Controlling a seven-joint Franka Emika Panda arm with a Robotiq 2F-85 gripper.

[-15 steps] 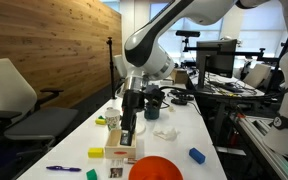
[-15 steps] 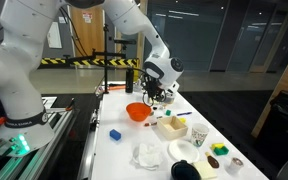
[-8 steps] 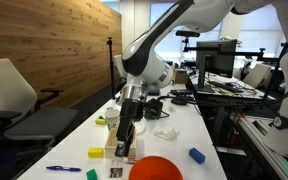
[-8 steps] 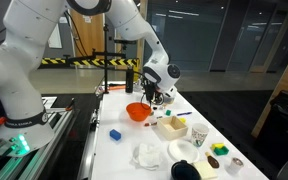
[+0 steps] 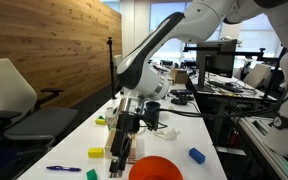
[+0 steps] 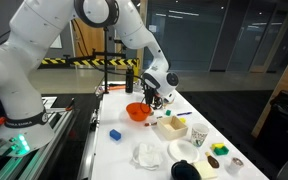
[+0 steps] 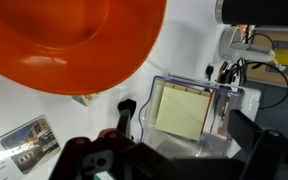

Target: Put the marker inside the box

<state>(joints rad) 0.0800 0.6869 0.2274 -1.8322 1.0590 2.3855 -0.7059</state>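
Observation:
Next, my gripper shifts slightly left in the wrist view, over the box's side (image 7: 148,117) by the small black object, because its open fingers are still empty.
The clear holder (image 6: 170,127) sits on the white table beside the orange bowl (image 6: 137,111). In the wrist view the clear holder (image 7: 194,84) lies right below me, with a pale yellow inside. My gripper (image 7: 174,150) hangs just above it with its fingers wide apart and nothing between them. It also shows in both exterior views (image 5: 121,148) (image 6: 154,100). A blue marker (image 5: 62,168) lies flat on the table, well apart from the gripper. A small black object (image 7: 126,112) stands by the holder's wall; I cannot tell what it is.
The orange bowl (image 5: 156,168) is right beside the gripper. A yellow block (image 5: 95,152), a green block (image 5: 91,174), a blue block (image 5: 196,155) and a picture card (image 7: 24,145) lie around. A dark mug (image 6: 184,170) and crumpled paper (image 6: 146,153) are farther along.
The arm has swung down and along the table, bringing the gripper lower and closer over the clear holder next to the bowl. The marker has not moved.

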